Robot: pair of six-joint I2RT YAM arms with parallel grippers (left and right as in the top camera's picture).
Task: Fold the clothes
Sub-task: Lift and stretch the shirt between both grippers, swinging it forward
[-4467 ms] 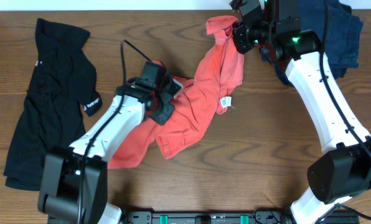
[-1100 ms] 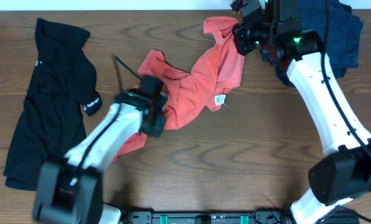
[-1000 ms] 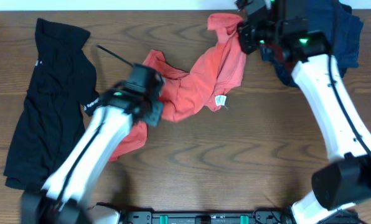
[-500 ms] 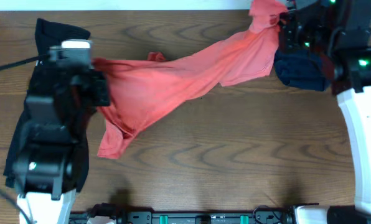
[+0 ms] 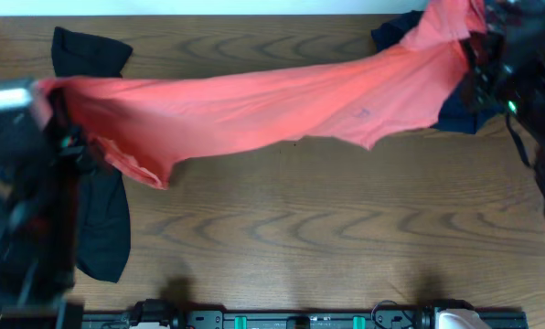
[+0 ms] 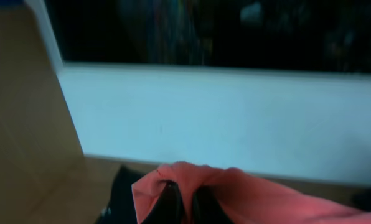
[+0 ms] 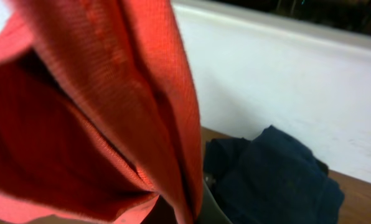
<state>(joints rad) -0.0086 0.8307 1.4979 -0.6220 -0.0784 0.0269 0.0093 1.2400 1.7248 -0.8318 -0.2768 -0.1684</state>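
My right gripper will move down to the back tabletop beside the dark blue garment and let go of the cloth, because the red shirt (image 5: 254, 105) hangs stretched above bare wood.
A red shirt (image 5: 254, 105) is stretched in the air across the table from left to right. My left gripper (image 5: 48, 114) is shut on its left end; the left wrist view shows the red cloth (image 6: 235, 193) bunched between the fingers (image 6: 184, 202). My right gripper (image 5: 478, 55) is shut on the right end at the back right; the right wrist view is filled with hanging red cloth (image 7: 111, 93) over the fingers (image 7: 192, 211). A black shirt (image 5: 94, 210) lies flat at the left. A dark blue garment (image 5: 455, 110) lies at the back right, also in the right wrist view (image 7: 272, 174).
The wooden table (image 5: 327, 228) is bare in the middle and front. A white wall (image 6: 235, 118) runs behind the table's back edge. The black rail (image 5: 272, 320) sits along the front edge.
Both arms have risen and spread apart, pulling the red shirt from a loose heap into a long taut band above the table. The left arm has swung to the far left, the right to the far right.
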